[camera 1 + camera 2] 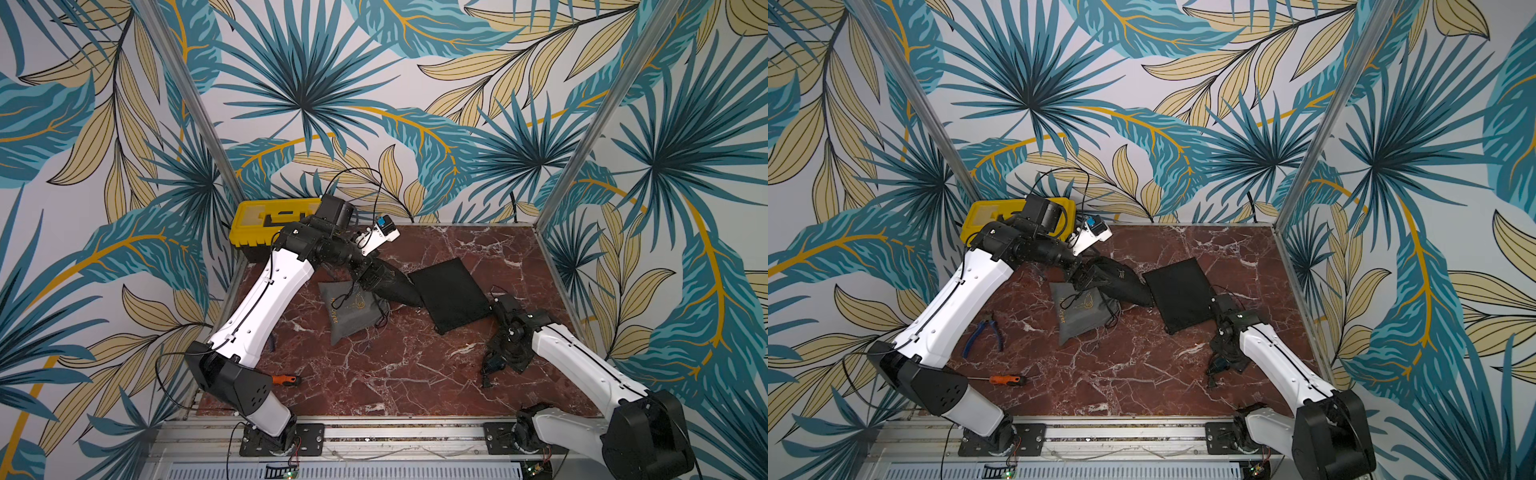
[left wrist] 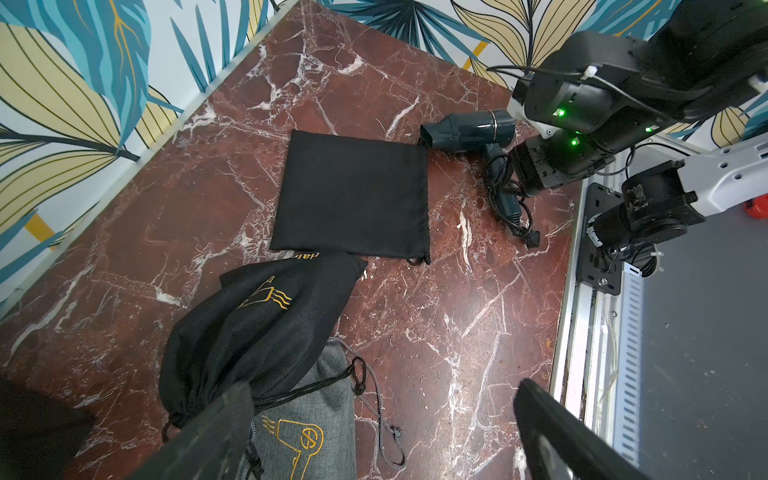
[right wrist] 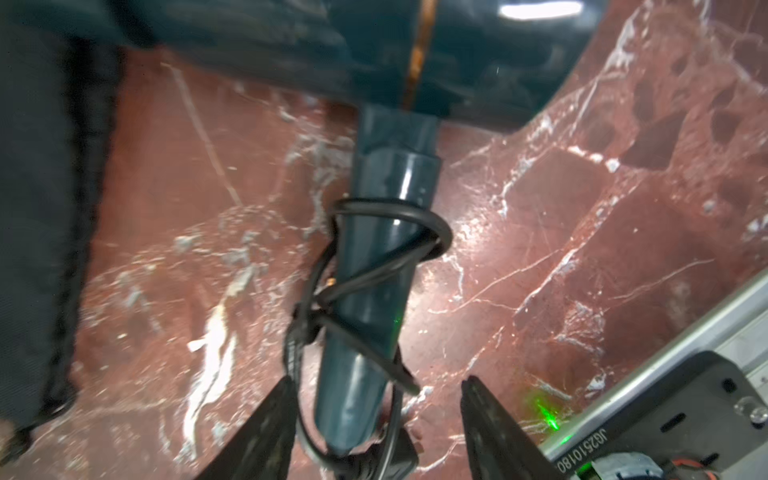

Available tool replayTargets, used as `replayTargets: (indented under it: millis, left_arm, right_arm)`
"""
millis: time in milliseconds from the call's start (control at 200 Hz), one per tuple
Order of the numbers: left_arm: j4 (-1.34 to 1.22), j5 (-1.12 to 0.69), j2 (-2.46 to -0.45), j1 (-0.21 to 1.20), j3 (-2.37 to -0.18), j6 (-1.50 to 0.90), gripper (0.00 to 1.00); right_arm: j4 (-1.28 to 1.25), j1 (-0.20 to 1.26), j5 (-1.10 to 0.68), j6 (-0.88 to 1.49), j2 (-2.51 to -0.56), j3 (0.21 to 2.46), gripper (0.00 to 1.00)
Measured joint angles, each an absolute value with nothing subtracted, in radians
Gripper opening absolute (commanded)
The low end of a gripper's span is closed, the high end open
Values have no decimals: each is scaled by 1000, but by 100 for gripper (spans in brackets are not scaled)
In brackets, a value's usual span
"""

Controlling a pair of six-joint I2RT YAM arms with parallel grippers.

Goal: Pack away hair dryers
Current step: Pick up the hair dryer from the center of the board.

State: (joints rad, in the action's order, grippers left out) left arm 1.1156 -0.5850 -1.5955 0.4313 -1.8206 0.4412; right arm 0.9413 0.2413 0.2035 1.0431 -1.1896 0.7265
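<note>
I will move my right gripper down over the hair dryer's cord-wound handle near the handle's end (image 1: 493, 365) (image 3: 361, 360) and close it there, since its open fingers are already on either side of the handle.
A dark teal hair dryer (image 2: 469, 129) lies on the marble table (image 1: 395, 374), its nozzle at the mouth of a flat black pouch (image 2: 353, 195). Its cord is wound round the handle (image 3: 374, 291). My right gripper (image 3: 377, 380) is open, its fingers either side of the handle's end, with a gap on one side. In both top views the dryer (image 1: 494, 365) (image 1: 1219, 365) shows only partly under the right wrist. My left gripper (image 2: 382, 386) stands wide open above a grey pouch (image 2: 307, 436) and a bulging black pouch (image 2: 257, 324), holding nothing.
A yellow toolbox (image 1: 266, 224) sits at the back left corner. An orange-handled screwdriver (image 1: 1005, 379) and blue pliers (image 1: 984, 332) lie near the left arm's base. Patterned walls close three sides; a metal rail (image 1: 395, 432) runs along the front.
</note>
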Motion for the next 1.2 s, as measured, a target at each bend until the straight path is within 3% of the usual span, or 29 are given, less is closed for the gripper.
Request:
replayTargets:
  millis: [531, 901, 1202]
  left_arm:
    - [1116, -585, -1595, 438, -1821, 438, 100]
    - [1116, -588, -1595, 451, -1821, 430, 99]
    - [1118, -583, -1610, 453, -1883, 387, 99]
  right_arm:
    - [760, 170, 142, 1039, -1283, 645, 62]
    - [735, 162, 139, 1002, -1313, 655, 0]
    - [774, 157, 134, 970, -1216, 653, 0]
